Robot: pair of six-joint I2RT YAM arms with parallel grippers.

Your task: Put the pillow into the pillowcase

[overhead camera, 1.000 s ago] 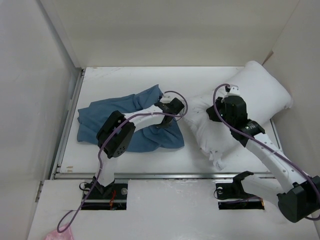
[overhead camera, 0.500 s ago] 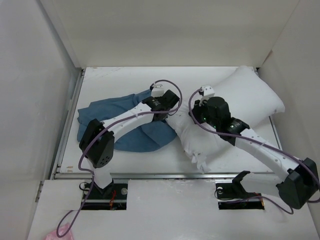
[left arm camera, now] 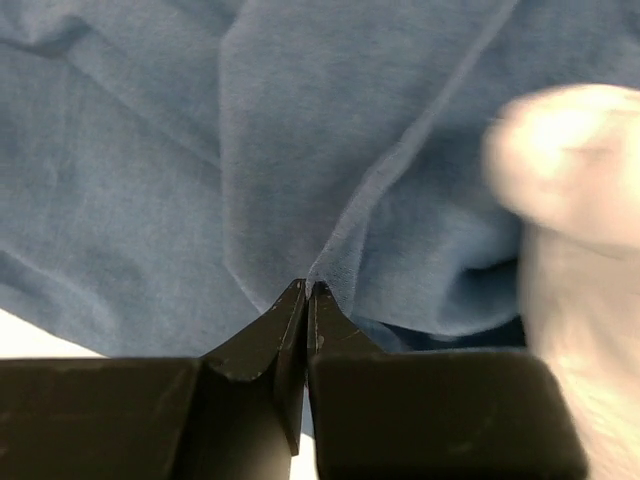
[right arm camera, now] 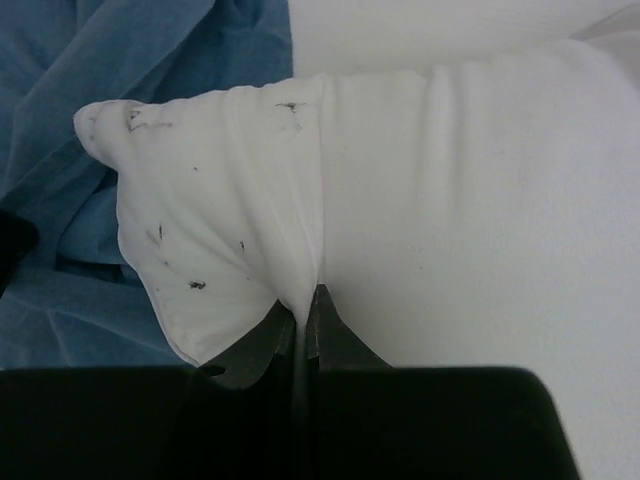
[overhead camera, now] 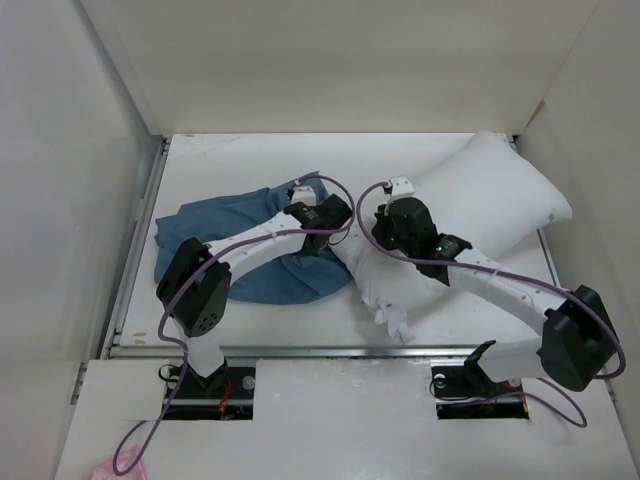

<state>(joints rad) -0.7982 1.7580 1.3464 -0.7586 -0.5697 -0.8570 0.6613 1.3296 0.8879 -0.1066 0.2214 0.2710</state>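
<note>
My right gripper needs to move outward and left in the top view next, toward the pillowcase's far corner [overhead camera: 316, 183] [right arm camera: 256, 42], and let go, because the pillow's corner is outside the pillowcase.
The white pillow [overhead camera: 480, 215] lies slanted at the table's right, its near-left end touching the blue pillowcase [overhead camera: 215, 235], which lies crumpled at the left. My left gripper [overhead camera: 335, 215] is shut on a fold of the pillowcase [left arm camera: 300, 150] at its right edge. My right gripper [overhead camera: 375, 225] is shut on a pinch of the pillow's cover near its left corner [right arm camera: 220, 200]. In the left wrist view the pillow's corner [left arm camera: 570, 160] shows blurred at the right, just beside the pillowcase fold. The two grippers are close together.
White walls enclose the table on the left, back and right. The pillow's far end [overhead camera: 545, 200] lies close to the right wall. The table's front rail [overhead camera: 330, 350] runs along the near edge. A pink scrap [overhead camera: 120, 470] lies at the bottom left.
My right gripper has dragged the pillow leftward until its corner meets the pillowcase. My left gripper rose from the pillowcase's near-right part and now holds its right edge gathered up.
</note>
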